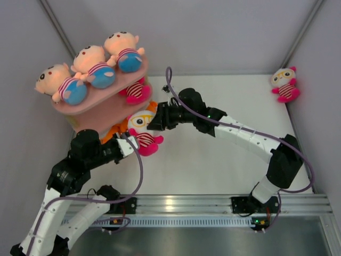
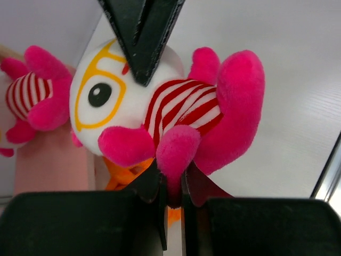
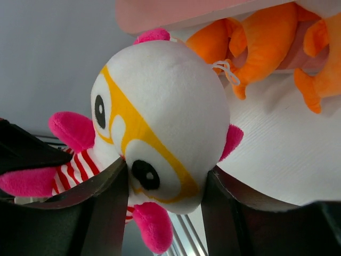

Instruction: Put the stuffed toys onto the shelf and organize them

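Note:
The held doll moves outward in my left gripper next, and its foot (image 2: 176,152) is released on the board (image 2: 53,166) beside the seated white doll, since the board is bare there.
Three boy dolls (image 1: 88,66) lie in a row on the top board of the pink shelf (image 1: 109,104). One white, pink-eared doll (image 1: 137,92) sits on a lower board; it also shows in the left wrist view (image 2: 32,96). A second white doll (image 1: 143,129) hangs in front of the shelf between both grippers. My left gripper (image 1: 131,144) (image 2: 173,184) is shut on its pink foot (image 2: 176,152). My right gripper (image 1: 155,120) (image 3: 165,173) is shut on its head (image 3: 165,101), one finger on each side. A third white doll (image 1: 285,84) sits at the far right corner.
Orange plush animals (image 1: 113,132) (image 3: 266,42) lie on the shelf's lowest board, just behind the held doll. Grey walls close the table on the left, back and right. A metal rail (image 1: 213,205) runs along the near edge.

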